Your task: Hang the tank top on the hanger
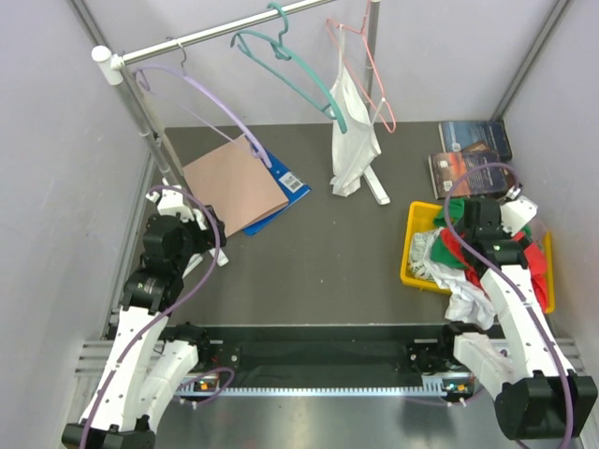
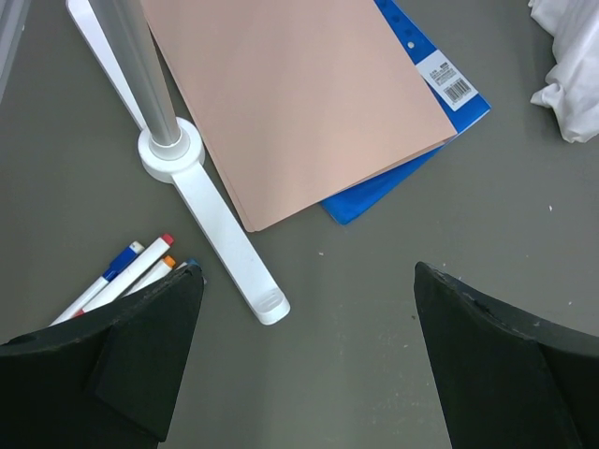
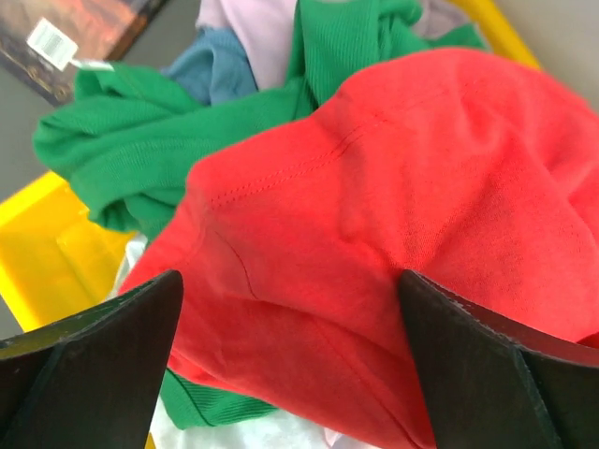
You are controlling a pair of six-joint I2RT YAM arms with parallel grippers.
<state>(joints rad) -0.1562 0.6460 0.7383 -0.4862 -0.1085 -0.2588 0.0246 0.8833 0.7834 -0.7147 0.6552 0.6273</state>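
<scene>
I will next move my right gripper down a little onto a red fold of the tank top (image 3: 294, 311) and close it, because the fold is already between the gripper's open fingers.
The red tank top (image 3: 402, 196) lies bunched on top of a heap of clothes in the yellow bin (image 1: 413, 245) at the right; it also shows in the top view (image 1: 459, 251). My right gripper (image 3: 290, 360) is open just above it, jaws wide on either side of a red fold, not closed on it. In the top view the right gripper (image 1: 487, 224) sits over the bin. The teal hanger (image 1: 285, 61) hangs empty on the rail at the back. My left gripper (image 2: 309, 365) is open and empty above the white rack foot, at the left in the top view (image 1: 168, 238).
A white tank top (image 1: 354, 131) hangs on a pink hanger (image 1: 370, 79); a lavender hanger (image 1: 201, 98) hangs left. A green garment (image 3: 168, 122) lies beside the red one. A tan folder (image 2: 290, 94) on a blue one, pens (image 2: 122, 271), rack foot (image 2: 225, 243), two books (image 1: 473, 154).
</scene>
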